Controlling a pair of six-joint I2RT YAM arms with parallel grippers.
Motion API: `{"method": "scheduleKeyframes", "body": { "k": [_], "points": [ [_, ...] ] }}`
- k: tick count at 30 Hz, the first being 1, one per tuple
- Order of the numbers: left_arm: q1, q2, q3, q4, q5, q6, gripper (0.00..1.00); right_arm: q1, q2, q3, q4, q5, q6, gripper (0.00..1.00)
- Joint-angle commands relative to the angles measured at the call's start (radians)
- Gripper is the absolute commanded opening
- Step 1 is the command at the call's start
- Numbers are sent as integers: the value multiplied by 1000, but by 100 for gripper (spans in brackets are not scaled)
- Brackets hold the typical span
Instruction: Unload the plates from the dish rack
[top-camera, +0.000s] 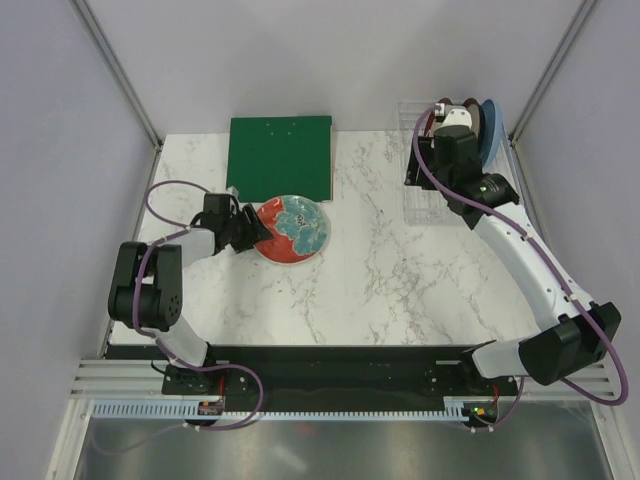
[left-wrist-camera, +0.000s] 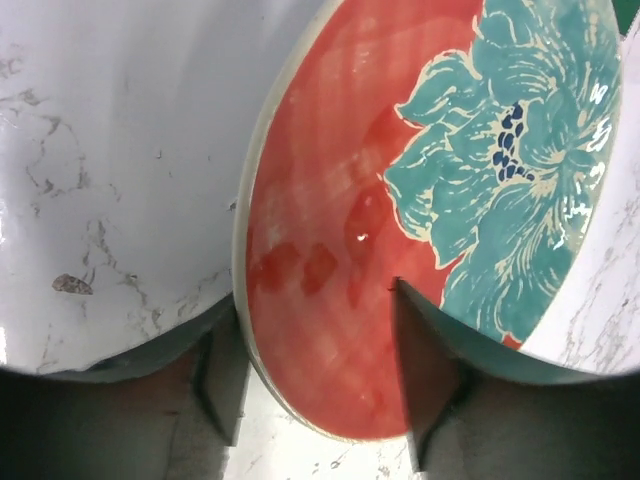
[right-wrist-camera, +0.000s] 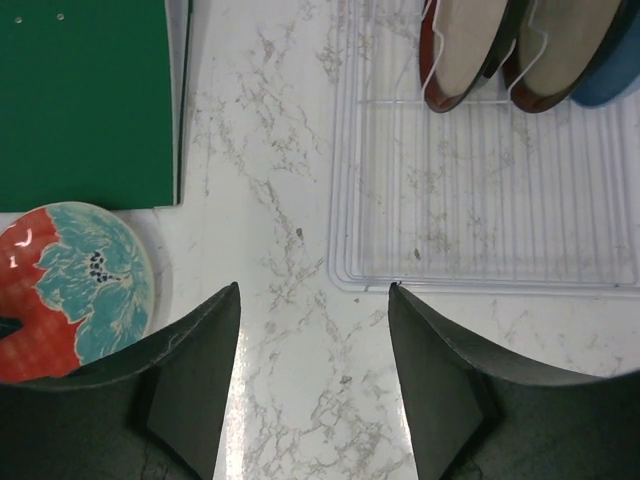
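I should next move the open fingers of my right gripper outward over the rack and around the plate's near rim, because the front red-rimmed plate stands upright outward of the gripper.
A red plate with a teal-white flower face lies flat on the marble table, left of centre. My left gripper is open, its fingers straddling that plate's left rim. The clear dish rack stands at the back right. Two dark red-rimmed plates with beige centres and a light blue plate stand upright in its far end. My right gripper hangs open and empty above the table, just off the rack's left edge.
A flat green square board lies at the back centre, its near right corner close to the red plate. Grey walls and metal frame posts close in the table on both sides and at the back.
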Motion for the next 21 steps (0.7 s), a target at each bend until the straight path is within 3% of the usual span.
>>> {"method": "scheduleKeyframes", "body": {
  "k": [1,2,3,10,18,21],
  "points": [
    [-1,-15,-14,-133,-69,53,76,-14,30,76,-32,122,-57,68],
    [-1,-23,-29,-131,-68,51,93,-19,38,84,-37,161,-63,69],
    [-2,-32,-37,-133,-71,51,99,-30,44,99,-35,185,-76,71],
    [-4,-156,-79,-185,-109,51,100,-94,206,211,-17,303,-148,71],
    [-16,-522,-88,-188,-45,42,100,-183,487,480,-12,298,-143,61],
    [-16,-586,-67,-191,-14,53,100,-182,622,588,-5,358,-168,61]
  ]
}}
